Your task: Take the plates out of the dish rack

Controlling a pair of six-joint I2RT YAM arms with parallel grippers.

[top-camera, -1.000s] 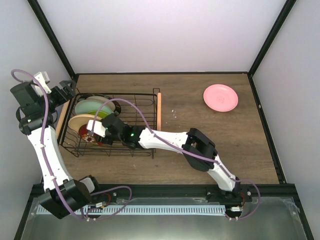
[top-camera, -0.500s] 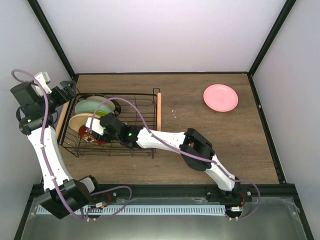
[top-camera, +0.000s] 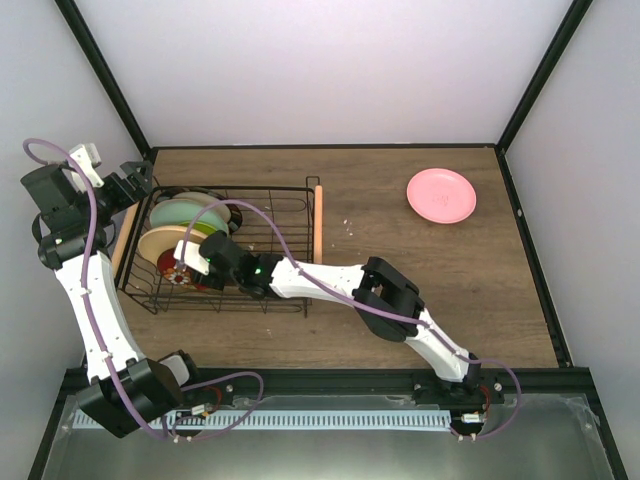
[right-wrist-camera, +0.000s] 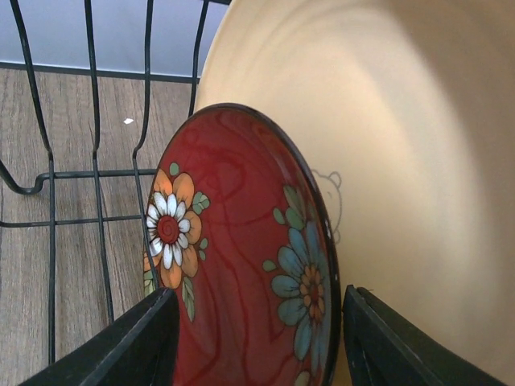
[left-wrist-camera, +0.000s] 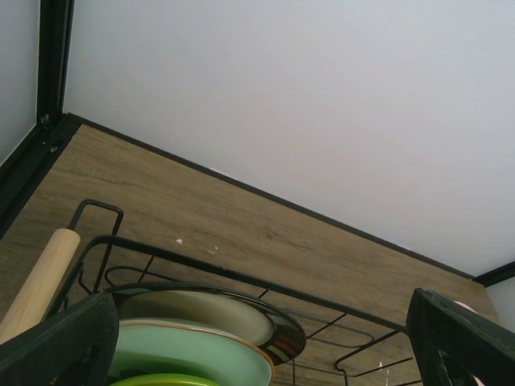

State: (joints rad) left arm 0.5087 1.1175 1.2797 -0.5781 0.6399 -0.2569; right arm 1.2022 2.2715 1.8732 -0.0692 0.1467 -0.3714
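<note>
I will next move my right gripper a little toward the yellow-orange plate and close it on the dark red patterned plate's rim (right-wrist-camera: 332, 299), because that rim is off-centre, next to one finger.
The dish rack (top-camera: 262, 190) stands at the table's left with several plates on edge in it. In the right wrist view my right gripper (right-wrist-camera: 261, 338) is open, its jaws on either side of the dark red patterned plate (right-wrist-camera: 233, 257), with a gap on each side. The cream plate (right-wrist-camera: 402, 161) stands right behind it. In the top view the right gripper (top-camera: 185, 262) is inside the rack. The pale mint plate (left-wrist-camera: 193, 354), the lime green plate (left-wrist-camera: 161, 379) and the dark-rimmed plate (left-wrist-camera: 209, 310) stand below my open left gripper (left-wrist-camera: 257, 346). A pink plate (top-camera: 441, 195) lies flat at the far right.
The rack's wooden rod handles lie along its left side (left-wrist-camera: 40, 273) and right side (top-camera: 318, 222). Black frame posts and pale walls close the table on three sides. The right arm stretches across the rack's near right corner.
My right arm has reached a little further left into the rack, bringing its open jaws closer around the dark red plate. The left arm has not moved.
</note>
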